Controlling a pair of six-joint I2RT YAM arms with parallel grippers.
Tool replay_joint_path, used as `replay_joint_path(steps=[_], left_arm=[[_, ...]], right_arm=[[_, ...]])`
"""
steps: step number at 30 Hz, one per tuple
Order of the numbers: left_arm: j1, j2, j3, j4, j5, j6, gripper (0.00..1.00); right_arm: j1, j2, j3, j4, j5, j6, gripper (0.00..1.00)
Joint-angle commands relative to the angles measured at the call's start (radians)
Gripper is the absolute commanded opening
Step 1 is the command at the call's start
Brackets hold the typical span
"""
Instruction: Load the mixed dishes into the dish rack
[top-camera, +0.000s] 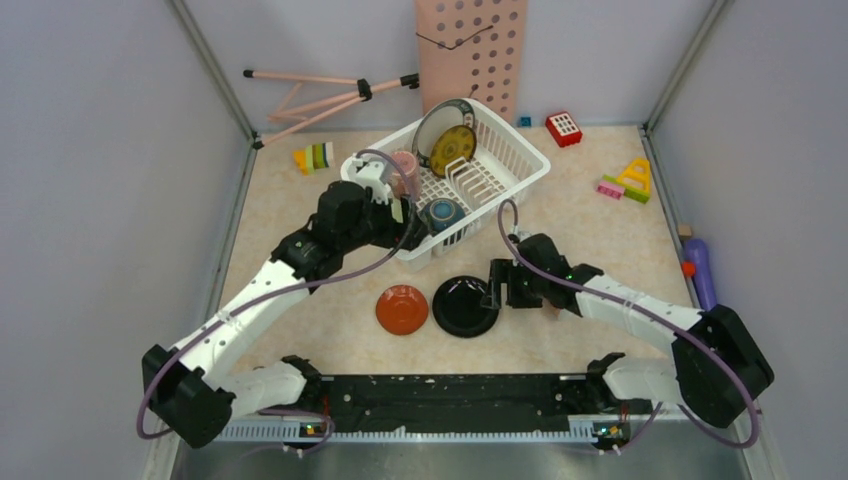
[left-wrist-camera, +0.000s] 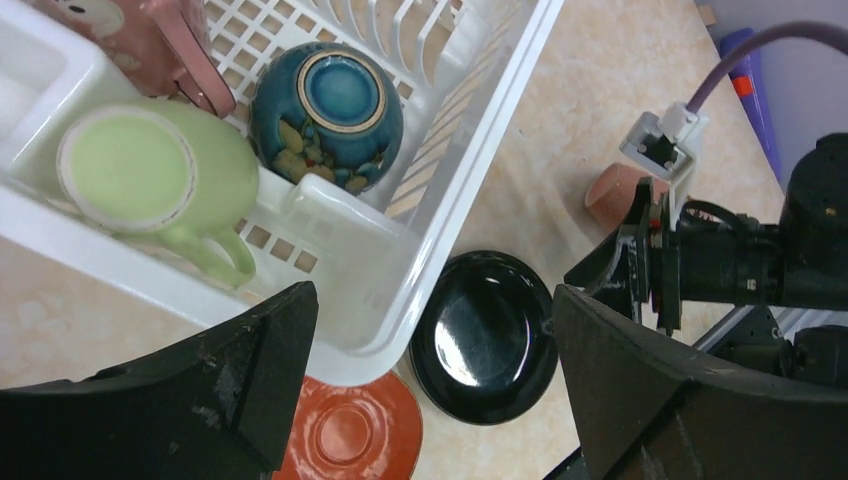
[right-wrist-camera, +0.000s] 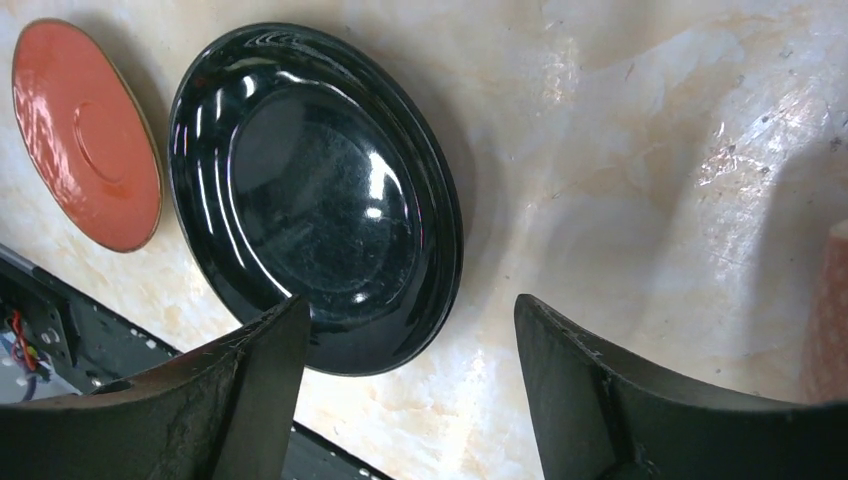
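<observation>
My left gripper moves back and rightward in the top view to the black plate next, onto the plate's saucer-side rim (top-camera: 437, 306) (left-wrist-camera: 421, 372) my right gripper leaves clear.
The white dish rack (top-camera: 510, 170) holds a teal-rimmed plate (top-camera: 436, 118), an olive-yellow dish (top-camera: 455, 148), a pink cup (top-camera: 405, 170) and a blue bowl (top-camera: 443, 213). In the left wrist view the pale-green cup (left-wrist-camera: 150, 170) stands upside down beside the blue bowl (left-wrist-camera: 325, 105) in the rack's near corner (left-wrist-camera: 470, 190). The red saucer (top-camera: 402, 309) and the black plate (top-camera: 465, 306) lie on the table in front of the rack. My left gripper (top-camera: 418, 222) is open and empty above the rack's near corner. My right gripper (top-camera: 497, 285) is open and empty, just right of the black plate (right-wrist-camera: 310, 190).
A salmon-coloured object (left-wrist-camera: 615, 190) sits under the right arm, partly hidden. Toy blocks (top-camera: 314, 157), a red block (top-camera: 564, 128) and a yellow A-shaped block (top-camera: 630, 178) lie around the rack. A purple tube (top-camera: 700, 270) lies at the right wall. A pink perforated board (top-camera: 470, 50) stands behind.
</observation>
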Motion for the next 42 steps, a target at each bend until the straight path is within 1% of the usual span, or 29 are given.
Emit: replay_joint_path(steps=[1, 5, 9, 15, 17, 21, 24, 25, 28, 30, 33, 37, 39, 42], left_arm=[[0.002, -0.111, -0.057, 0.003, 0.01, -0.023, 0.92], [0.003, -0.166, -0.099, -0.017, -0.036, -0.025, 0.92], [0.003, -0.2, -0.122, -0.023, -0.048, -0.023, 0.92], [0.003, -0.227, -0.133, -0.029, -0.06, -0.023, 0.91], [0.003, -0.238, -0.141, -0.028, -0.066, -0.022, 0.91], [0.002, -0.263, -0.158, -0.03, -0.078, -0.018, 0.91], [0.002, -0.28, -0.173, -0.033, -0.085, -0.018, 0.91], [0.003, -0.283, -0.176, -0.032, -0.087, -0.017, 0.91], [0.002, -0.288, -0.185, -0.035, -0.088, -0.022, 0.91], [0.002, -0.292, -0.189, -0.038, -0.091, -0.037, 0.91], [0.003, -0.295, -0.192, -0.032, -0.07, -0.055, 0.92], [0.002, -0.293, -0.202, -0.003, -0.015, -0.1, 0.98], [0.004, -0.289, -0.214, 0.019, 0.018, -0.128, 0.98], [0.004, -0.283, -0.248, 0.098, 0.11, -0.159, 0.98]], right_arm=[[-0.04, 0.017, -0.019, 0.083, -0.032, 0.058, 0.72], [-0.119, 0.033, -0.111, 0.255, -0.189, 0.117, 0.7], [-0.132, 0.088, -0.105, 0.285, -0.233, 0.117, 0.67], [-0.137, 0.166, -0.117, 0.363, -0.285, 0.141, 0.58], [-0.137, 0.18, -0.129, 0.379, -0.282, 0.148, 0.52], [-0.137, 0.183, -0.141, 0.38, -0.226, 0.152, 0.35], [-0.14, 0.191, -0.133, 0.354, -0.161, 0.144, 0.13], [-0.144, 0.193, -0.129, 0.344, -0.146, 0.137, 0.08], [-0.151, 0.179, -0.117, 0.317, -0.115, 0.115, 0.0], [-0.151, 0.148, -0.107, 0.297, -0.111, 0.102, 0.0], [-0.151, 0.077, -0.07, 0.207, -0.108, 0.069, 0.0], [-0.151, -0.047, -0.001, 0.087, -0.104, 0.041, 0.0], [-0.152, -0.105, 0.04, 0.04, -0.118, 0.03, 0.0], [-0.152, -0.176, 0.093, -0.033, -0.127, 0.021, 0.0]])
